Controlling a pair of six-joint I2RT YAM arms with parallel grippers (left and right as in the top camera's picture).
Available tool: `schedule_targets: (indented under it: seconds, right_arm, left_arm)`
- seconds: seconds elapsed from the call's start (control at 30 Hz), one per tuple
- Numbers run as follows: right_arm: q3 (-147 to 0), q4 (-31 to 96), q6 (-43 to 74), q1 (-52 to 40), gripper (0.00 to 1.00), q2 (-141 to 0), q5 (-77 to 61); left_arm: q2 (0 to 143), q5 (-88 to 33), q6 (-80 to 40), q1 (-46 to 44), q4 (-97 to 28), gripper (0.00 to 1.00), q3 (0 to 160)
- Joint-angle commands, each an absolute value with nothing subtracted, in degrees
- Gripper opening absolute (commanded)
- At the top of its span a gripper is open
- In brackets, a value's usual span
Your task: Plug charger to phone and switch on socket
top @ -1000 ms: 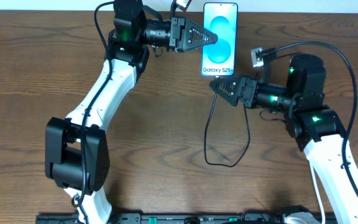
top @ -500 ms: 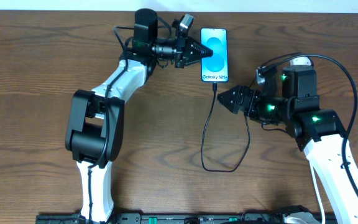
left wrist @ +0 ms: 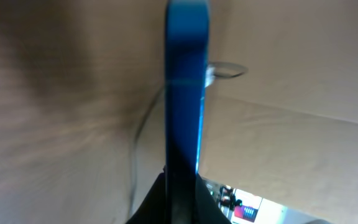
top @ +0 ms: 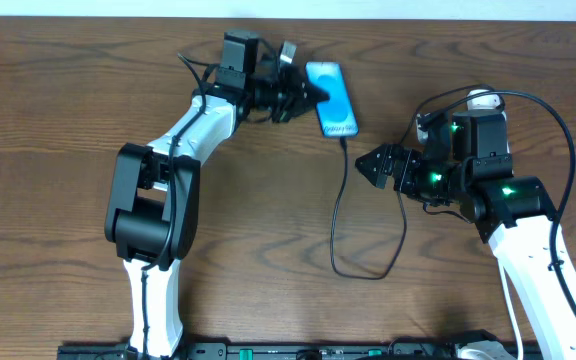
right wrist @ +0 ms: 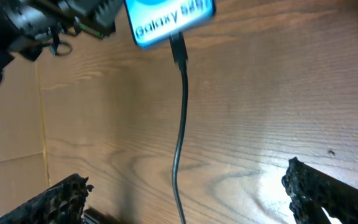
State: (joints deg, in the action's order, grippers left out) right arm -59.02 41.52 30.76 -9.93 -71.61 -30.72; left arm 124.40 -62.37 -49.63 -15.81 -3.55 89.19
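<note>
My left gripper holds the phone (top: pixel 332 100), and the bare tabletop beside the cable (top: pixel 318 174) is below the gripper, toward my base. I need to move the phone down and back next, then let go of it on that spot.
The phone (top: pixel 332 100), blue-teal screen with dark "Galaxy" text, is held screen up and turned slightly at the far centre of the table. My left gripper (top: pixel 310 92) is shut on its left side. In the left wrist view the phone (left wrist: pixel 186 93) shows edge-on between the jaws (left wrist: pixel 180 202). The charger's small black plug (top: pixel 343 141) sits in the phone's lower end, and its thin cable (top: pixel 334 225) loops toward me. My right gripper (top: pixel 366 164) is open and empty, just right of the cable. The right wrist view shows the phone (right wrist: pixel 169 17), plug (right wrist: pixel 178 46) and open jaws (right wrist: pixel 185 199). The socket is mostly hidden.
A small white rounded piece (top: pixel 481 98) shows behind the right arm; I cannot tell what it is. The robot's thicker black cable (top: pixel 558 100) arcs over the right arm. A dark rail (top: pixel 298 351) runs along the table's near edge.
The left gripper has lowered the phone, turned it slightly and shifted it slightly left. The right gripper has drawn back from the phone's plug end, down and to the right.
</note>
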Motion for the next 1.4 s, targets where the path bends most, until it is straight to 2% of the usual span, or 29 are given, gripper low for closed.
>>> schedule_targets:
  seconds: [0.0, 0.27, 0.5, 1.37]
  right_arm:
    - [-59.24, 41.6, 29.5, -10.07, 0.99, -71.75, -29.89]
    - [-59.24, 41.6, 29.43, -10.17, 0.99, -71.77, -29.89]
    - [-59.22, 42.28, 28.34, -10.2, 0.99, -71.92, -29.91]
    - [-59.22, 43.09, 27.99, -10.22, 0.99, -72.03, -29.93]
  left_arm:
    - [123.48, -61.47, -37.78, -16.49, -11.73, 0.07, 90.11]
    - [123.48, -64.27, -22.81, -18.76, -27.49, 0.07, 90.08]
    - [123.5, -46.81, -17.45, -19.49, -35.2, 0.07, 90.08]
    - [124.31, -47.07, -15.05, -22.37, -36.8, 0.07, 89.32]
